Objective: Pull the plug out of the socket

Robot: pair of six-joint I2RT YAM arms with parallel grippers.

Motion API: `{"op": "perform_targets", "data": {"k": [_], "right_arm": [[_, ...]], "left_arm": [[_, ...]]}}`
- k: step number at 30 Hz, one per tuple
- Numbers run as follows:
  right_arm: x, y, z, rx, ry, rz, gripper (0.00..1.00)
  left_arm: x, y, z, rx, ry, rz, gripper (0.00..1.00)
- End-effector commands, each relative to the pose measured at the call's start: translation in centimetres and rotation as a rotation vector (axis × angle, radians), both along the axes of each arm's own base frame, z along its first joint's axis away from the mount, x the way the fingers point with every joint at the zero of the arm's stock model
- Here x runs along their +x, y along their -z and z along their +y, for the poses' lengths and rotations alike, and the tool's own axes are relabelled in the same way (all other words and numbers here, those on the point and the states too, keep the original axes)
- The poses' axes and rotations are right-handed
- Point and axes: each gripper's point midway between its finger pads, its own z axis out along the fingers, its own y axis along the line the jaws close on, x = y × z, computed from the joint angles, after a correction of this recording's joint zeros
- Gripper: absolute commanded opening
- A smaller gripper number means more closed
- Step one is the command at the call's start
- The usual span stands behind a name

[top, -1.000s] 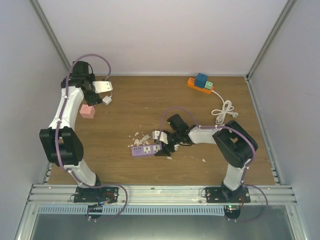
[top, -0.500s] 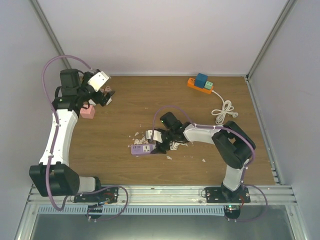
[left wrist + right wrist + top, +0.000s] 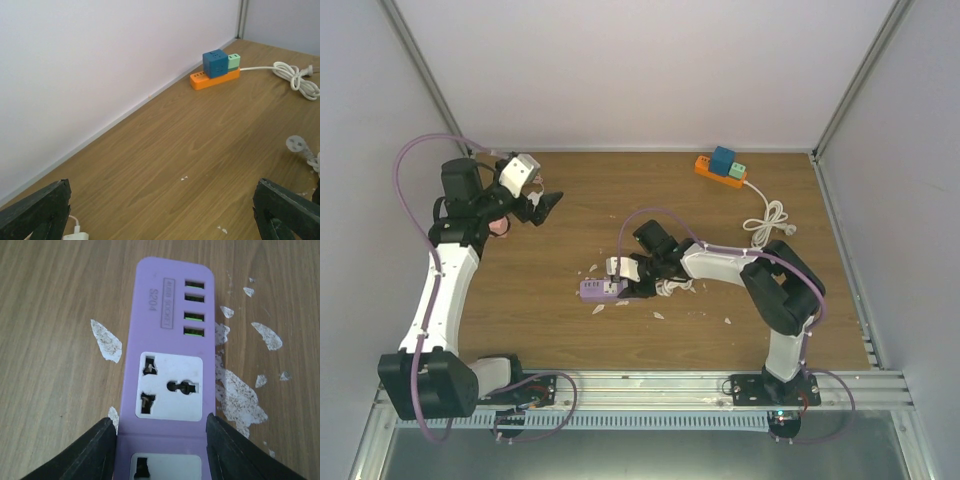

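Observation:
I will carry the purple power strip in my right gripper to the right in the top view and let go near the orange power strip's cable, as its sockets are empty.
A purple power strip (image 3: 600, 289) lies mid-table. My right gripper (image 3: 638, 280) is shut on its sides. In the right wrist view the strip (image 3: 170, 340) shows empty sockets and green USB ports, with the gripper (image 3: 160, 450) clamping its near part. An orange power strip (image 3: 718, 172) at the back right carries a blue cube plug (image 3: 723, 159) and a green adapter (image 3: 739, 169). My left gripper (image 3: 542, 205) is open and empty, raised at the back left. Its wrist view shows the orange strip (image 3: 215, 80), blue plug (image 3: 215, 62) and green adapter (image 3: 233, 61) far ahead of the gripper (image 3: 160, 215).
A coiled white cable (image 3: 767, 222) runs from the orange strip. A pink block (image 3: 498, 227) sits behind the left arm. White flakes (image 3: 595, 270) lie around the purple strip. A white plug end (image 3: 297, 145) lies at right in the left wrist view. Walls enclose the table.
My left arm has folded more at the elbow, raised its gripper and turned it to the right. My right gripper has slid the purple strip a little to the left.

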Motion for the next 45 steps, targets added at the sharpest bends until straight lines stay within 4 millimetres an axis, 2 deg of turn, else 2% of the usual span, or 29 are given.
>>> {"op": "perform_targets", "data": {"k": [1, 3, 6, 13, 18, 21, 25, 29, 36, 45], "right_arm": [[0.1, 1.8, -1.7, -0.095, 0.035, 0.026, 0.48], [0.2, 1.8, -2.2, -0.105, 0.043, 0.035, 0.49], [0.2, 2.0, -2.8, -0.121, 0.049, 0.043, 0.59], [0.3, 1.6, -2.6, -0.115, 0.048, 0.050, 0.67], [0.8, 1.6, -2.7, -0.122, 0.057, 0.034, 0.52], [1.6, 1.7, -3.7, -0.142, 0.083, 0.031, 0.46], [3.1, 1.1, -6.2, -0.150, 0.149, 0.049, 0.41], [3.8, 0.7, -9.3, -0.152, 0.227, 0.079, 0.38], [4.2, 0.1, -15.2, -0.154, 0.382, 0.131, 0.36], [4.1, 0.2, -23.4, -0.197, 0.530, 0.111, 0.36]], "left_arm": [[-0.4, -1.2, -0.7, -0.041, 0.043, -0.056, 0.99], [-0.5, -0.9, -0.9, -0.049, 0.055, -0.048, 0.99], [-0.9, -0.9, -1.3, -0.063, 0.080, -0.049, 0.99], [-1.4, -0.8, -1.8, -0.094, 0.112, -0.047, 0.99], [-1.4, -0.3, -1.9, -0.101, 0.116, -0.027, 0.99], [-1.4, 0.0, -2.0, -0.105, 0.118, -0.013, 0.99], [-1.7, 0.5, -2.3, -0.111, 0.135, -0.003, 0.99], [-1.6, 1.0, -2.4, -0.113, 0.137, 0.008, 0.99], [-1.4, 1.8, -2.8, -0.120, 0.145, 0.025, 0.99], [-1.3, 2.3, -3.4, -0.131, 0.160, 0.036, 0.99]]}}
